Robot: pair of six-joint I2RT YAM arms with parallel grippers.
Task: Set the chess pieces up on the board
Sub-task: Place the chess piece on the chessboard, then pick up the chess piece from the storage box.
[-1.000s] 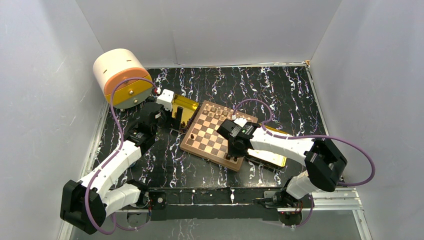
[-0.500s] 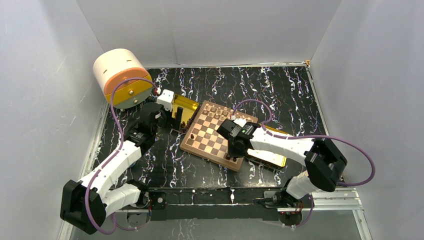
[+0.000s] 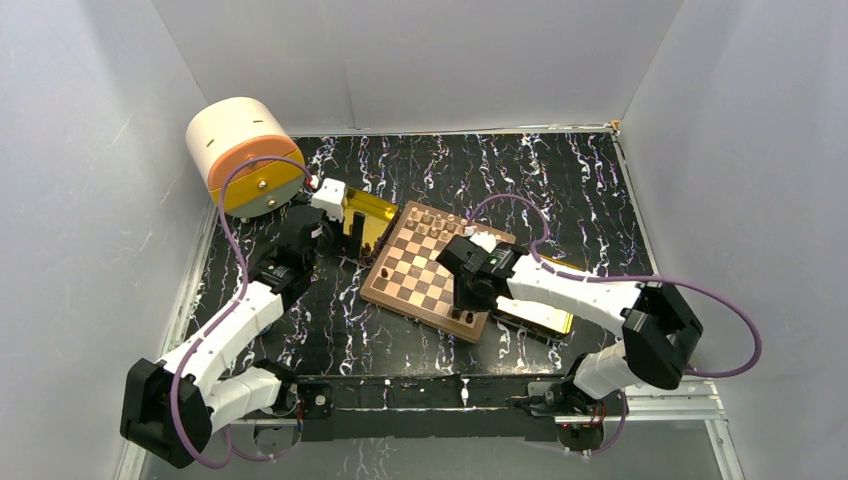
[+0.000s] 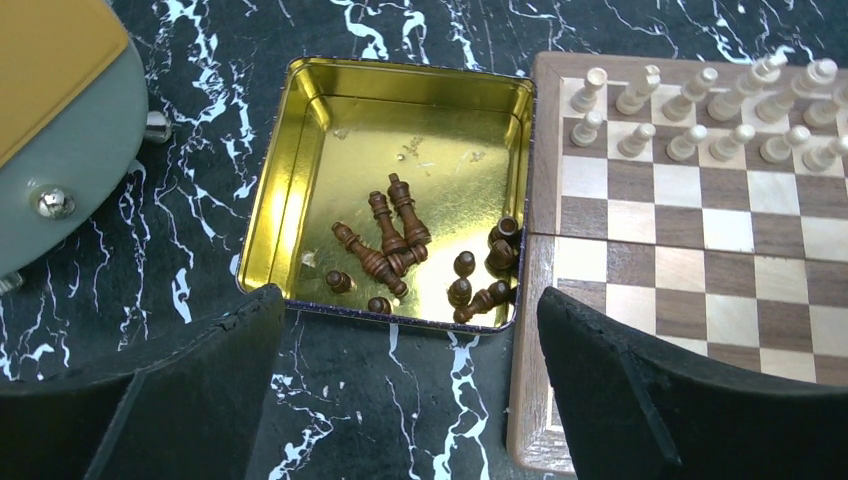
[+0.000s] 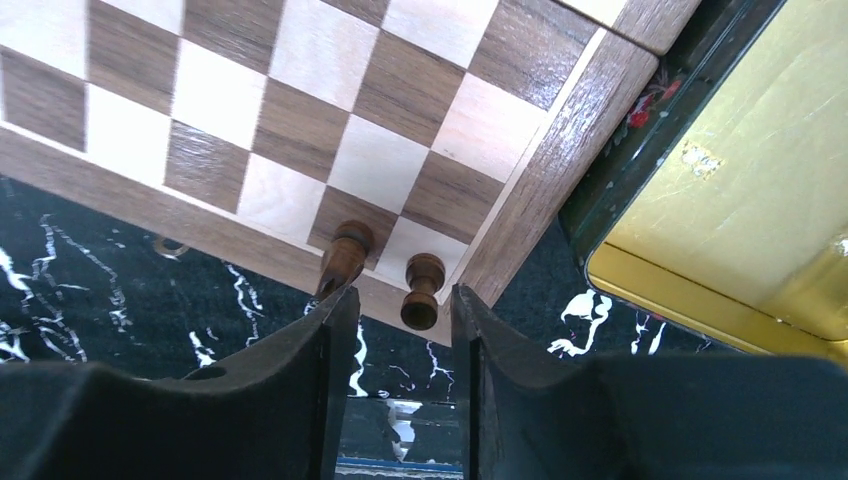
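My left gripper is open, and the dark pieces lie beyond its fingers, so it needs to move outward and down into the gold tray and turn onto one of the long clustered dark pieces (image 4: 388, 224).
The board (image 3: 420, 276) lies tilted in the middle of the table. Light chess pieces (image 4: 700, 120) stand in two rows along its far side. Dark chess pieces (image 4: 385, 240) lie loose in a gold tray (image 4: 300, 180) left of the board. My left gripper (image 4: 410, 305) hangs wide open over the table just before that tray, holding nothing. My right gripper (image 5: 402, 297) is at the board's near corner, open. A dark piece (image 5: 422, 290) stands on the corner square between its fingers with a gap on each side. A second dark piece (image 5: 345, 255) stands beside it.
A second gold tray (image 5: 740, 200) lies against the board's right side, under my right arm. A cream and orange cylinder (image 3: 240, 150) sits at the back left, close to my left arm. White walls enclose the table.
My right jaws have parted from the dark piece on the corner square, and the right arm's elbow has shifted slightly right. The left arm has not moved.
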